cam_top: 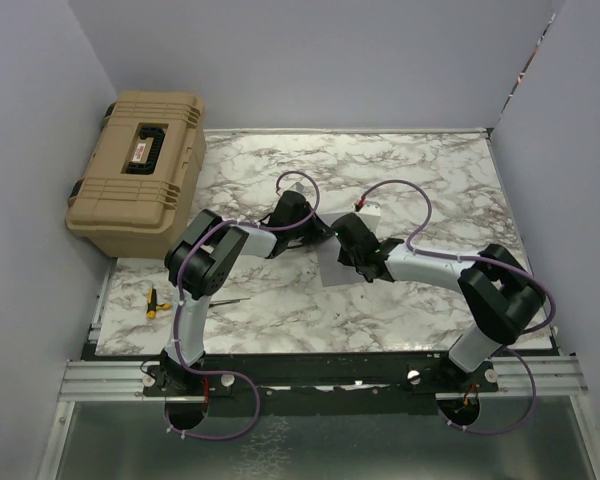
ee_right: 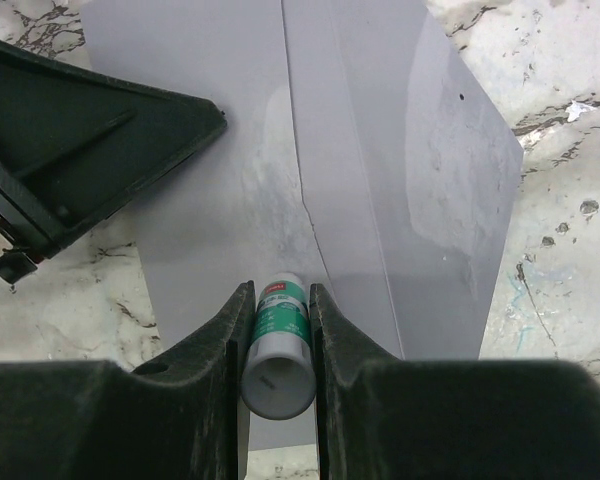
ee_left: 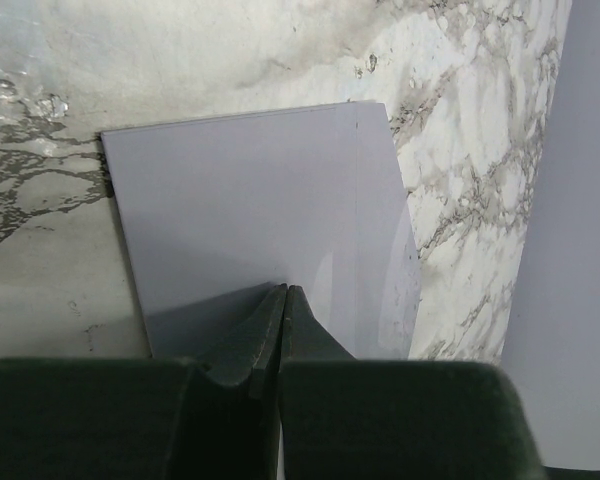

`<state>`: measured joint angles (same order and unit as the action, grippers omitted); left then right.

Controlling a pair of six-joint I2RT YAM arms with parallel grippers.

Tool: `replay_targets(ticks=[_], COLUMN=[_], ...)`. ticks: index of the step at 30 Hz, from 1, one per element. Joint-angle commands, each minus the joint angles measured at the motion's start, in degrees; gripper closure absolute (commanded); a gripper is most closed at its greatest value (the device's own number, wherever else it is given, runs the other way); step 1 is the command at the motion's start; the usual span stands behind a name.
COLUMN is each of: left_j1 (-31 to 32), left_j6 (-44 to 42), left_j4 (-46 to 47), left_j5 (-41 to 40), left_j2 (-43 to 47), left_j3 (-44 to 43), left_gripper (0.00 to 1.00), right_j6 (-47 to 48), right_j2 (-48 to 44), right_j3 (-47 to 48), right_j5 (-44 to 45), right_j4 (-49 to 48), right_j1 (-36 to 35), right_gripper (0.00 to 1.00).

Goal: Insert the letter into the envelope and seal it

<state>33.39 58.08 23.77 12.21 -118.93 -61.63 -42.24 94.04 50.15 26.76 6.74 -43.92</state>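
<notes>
I need to lift my right gripper next, move it to the right in the top view and bring the glue stick (ee_right: 280, 340) down onto bare marble, because the glue stick is over the envelope.
The grey-lilac envelope (cam_top: 328, 268) lies flat on the marble table at its middle. It also shows in the left wrist view (ee_left: 260, 200) and in the right wrist view (ee_right: 380, 150), where a crease runs down it. My left gripper (cam_top: 322, 233) is shut, with its fingertips (ee_left: 286, 292) resting on the envelope; it shows as a dark wedge in the right wrist view (ee_right: 100, 150). My right gripper (ee_right: 280, 300) is shut on a white and green glue stick (ee_right: 280, 340), whose far end points down onto the envelope. The peach letter is not in view.
A tan hard case (cam_top: 140, 170) stands at the back left, partly off the marble top. A small screwdriver with a yellow and black handle (cam_top: 155, 300) lies at the front left. Grey walls close in the table on the left, back and right.
</notes>
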Motion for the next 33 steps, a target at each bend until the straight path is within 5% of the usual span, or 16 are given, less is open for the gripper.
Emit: replay_targets(ticks=[1,11,20,28,33], left_j1=[-0.72,-0.69,-0.90,-0.82,-0.90], left_j6=[-3.62,-4.42,-5.46,-6.95,-8.58], left_j4=[-13.21,-13.71,-14.78,-16.43,-16.31], left_j5=[-5.40,-3.95,-3.18,-0.13,4.02], left_j2=[-5.91,-7.01,-6.73,-5.42,-2.76], left_j3=[2.44,1.71,0.32,-2.56,-5.57], left_gripper=[1.00,1.00,1.00,0.99,0.86], right_j6=[0.21,4.16,9.70,7.22,3.71], right_j2=[3.57,11.76,9.89,-7.21,-18.79], right_j3=[0.04,7.57,11.40,6.88,0.34], right_j5=[2.38,5.21,4.14,-6.62,-6.66], right_j4=[5.98,3.32,0.67,7.14,11.53], right_j1=[-0.25,3.05,4.66,4.70,5.00], right_gripper=[1.00,0.99,0.99,0.99,0.99])
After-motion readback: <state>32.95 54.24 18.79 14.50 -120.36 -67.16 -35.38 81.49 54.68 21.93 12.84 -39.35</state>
